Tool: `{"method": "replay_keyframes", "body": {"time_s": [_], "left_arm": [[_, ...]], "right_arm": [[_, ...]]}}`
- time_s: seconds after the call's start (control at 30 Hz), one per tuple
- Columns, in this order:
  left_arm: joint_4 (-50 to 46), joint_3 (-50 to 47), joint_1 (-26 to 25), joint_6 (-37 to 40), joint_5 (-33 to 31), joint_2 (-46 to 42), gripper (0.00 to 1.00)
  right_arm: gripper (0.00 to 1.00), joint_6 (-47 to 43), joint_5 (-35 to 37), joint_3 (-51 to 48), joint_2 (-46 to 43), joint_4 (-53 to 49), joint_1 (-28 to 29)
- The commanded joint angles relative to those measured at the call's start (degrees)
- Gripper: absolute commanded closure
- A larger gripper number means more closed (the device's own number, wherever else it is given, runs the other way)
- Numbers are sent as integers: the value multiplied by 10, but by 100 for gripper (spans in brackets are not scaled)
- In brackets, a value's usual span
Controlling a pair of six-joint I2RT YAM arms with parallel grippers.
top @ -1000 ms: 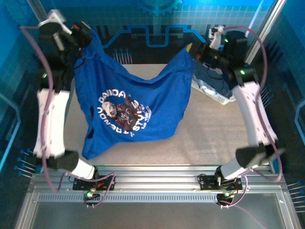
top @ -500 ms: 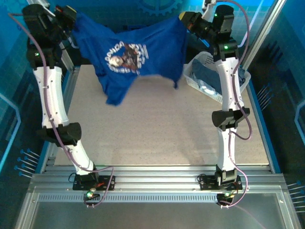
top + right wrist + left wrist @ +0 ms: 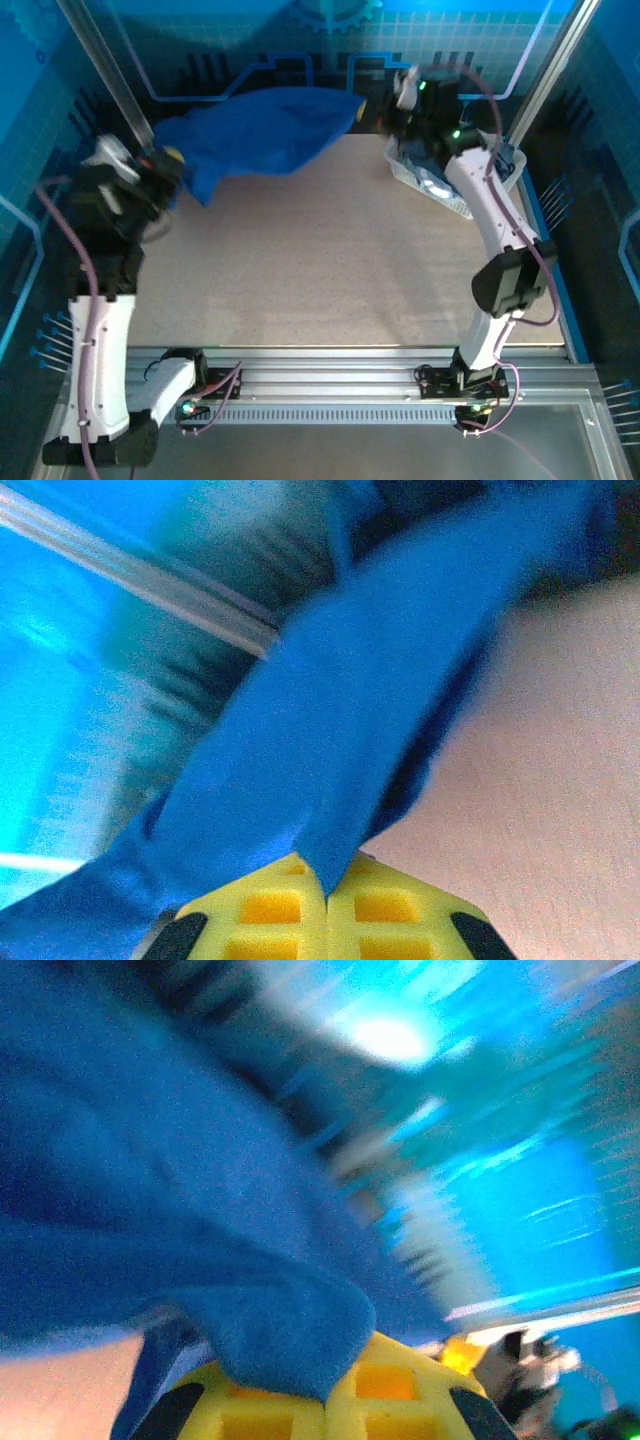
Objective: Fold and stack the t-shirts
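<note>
The t-shirt [image 3: 265, 130] hangs stretched over the table's far edge. Next, my left gripper moves back and down onto the table's bare near part and releases the t-shirt's bunched corner.
A royal blue t-shirt [image 3: 265, 130] hangs stretched and blurred over the table's far edge, between my two grippers, with its print hidden. My left gripper [image 3: 170, 160] holds its left end at the far left. In the left wrist view the yellow pads meet on a fold of the t-shirt [image 3: 150, 1210], so the left gripper [image 3: 325, 1400] is shut on it. My right gripper [image 3: 385, 108] holds the other end at the back, right of centre. In the right wrist view the right gripper [image 3: 325, 885] is shut on a pinched point of the t-shirt [image 3: 350, 700].
A white lattice basket [image 3: 445, 203] sits at the back right, partly under my right arm, with duller blue cloth [image 3: 422, 160] in it. The beige table [image 3: 320, 260] stretches bare in front of the shirt. Metal frame posts [image 3: 545, 75] stand at the back corners.
The shirt was held high and spread at the back with its print showing. Both arms have swung it down toward the far edge, and the left arm has dropped lower and nearer.
</note>
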Motion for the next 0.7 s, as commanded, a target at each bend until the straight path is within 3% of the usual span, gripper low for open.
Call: {"method": "replay_keyframes", "body": {"time_s": [0.0, 0.1, 0.2, 0.43, 0.67], "left_arm": [[-110, -197, -30, -53, 7, -45, 100], [-97, -351, -68, -104, 18, -100, 100], [-45, -466, -100, -179, 44, -140, 100], [-56, -511, -144, -237, 40, -180, 100], [44, -501, -160, -254, 47, -89, 100]], "right_arm": [[100, -17, 50, -197, -40, 7, 20], [100, -18, 78, -311, -36, 21, 32], [100, -37, 118, -337, -2, -10, 39], [100, -41, 234, -355, 4, -113, 33], [100, -19, 293, -415, -54, -142, -21]]}}
